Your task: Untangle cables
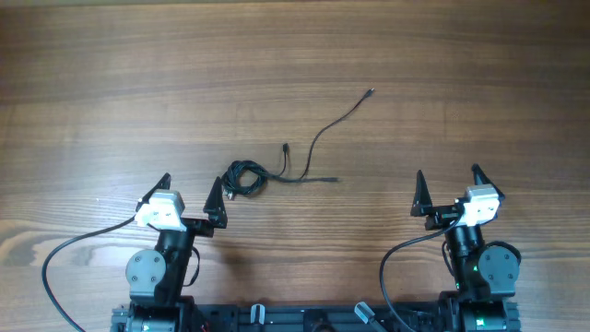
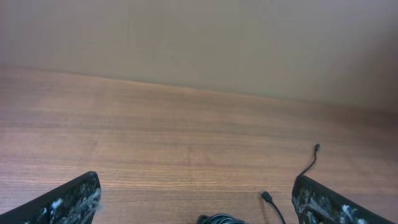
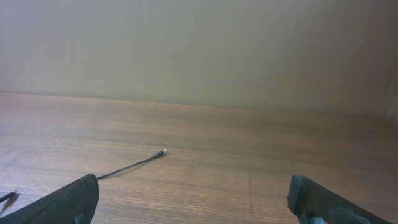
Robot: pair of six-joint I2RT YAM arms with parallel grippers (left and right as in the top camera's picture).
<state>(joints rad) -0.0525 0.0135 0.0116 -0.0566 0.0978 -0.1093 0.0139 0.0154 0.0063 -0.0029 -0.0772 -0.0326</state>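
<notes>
My left gripper moves across next, tilting its outward-pointing fingers down onto the near side of the coil. The coil is below the gripper and to its right in the overhead view.
Thin black cables lie on the wooden table. A knotted coil sits left of centre. From it one short end with a plug points up, and a long strand curves up right to a plug. Another end runs right. My left gripper is open and empty, just left of and below the coil. The left wrist view shows the coil's top and a plug between my open fingers. My right gripper is open and empty, well to the right. The right wrist view shows a strand with a plug ahead of my fingers.
The wooden table stretches wide around the cables. Thick black arm cables loop at the front left, and another at the front right. A plain beige wall stands behind the table.
</notes>
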